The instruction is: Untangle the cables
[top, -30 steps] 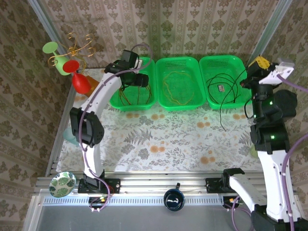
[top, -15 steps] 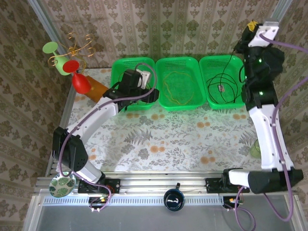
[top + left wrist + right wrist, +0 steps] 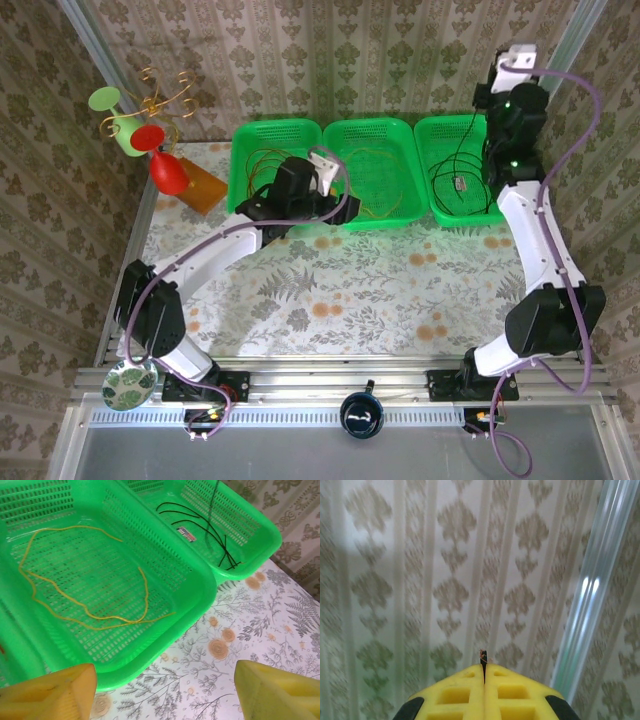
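Note:
My right gripper moves lower next, tilting down from the wall, and releases the black cable's bare end over the black coil (image 3: 459, 180). The cable's basket lies below the gripper.
Three green baskets stand along the back. The left basket (image 3: 262, 170) holds red and brown cables (image 3: 268, 163). A yellow cable (image 3: 90, 615) lies looped in the middle basket (image 3: 200, 592). A black cable (image 3: 462, 180) lies partly coiled in the right basket (image 3: 470, 215) and rises from it toward my raised right arm (image 3: 515, 110). My right gripper (image 3: 484, 672) is shut on the bare end of the black cable (image 3: 483, 656), facing the wall. My left gripper (image 3: 165, 695) is open and holds nothing, low over the floral tablecloth (image 3: 235, 645) just in front of the middle basket.
A gold stand with a red and a green cup (image 3: 140, 120) and a brown block (image 3: 200, 185) sit at the back left. A patterned plate (image 3: 130, 385) and a dark cup (image 3: 361, 413) rest on the front rail. A metal frame post (image 3: 585, 595) runs beside my right gripper.
My left arm has swung from over the left basket to the front of the middle basket. My right arm has gone back, carrying the black cable.

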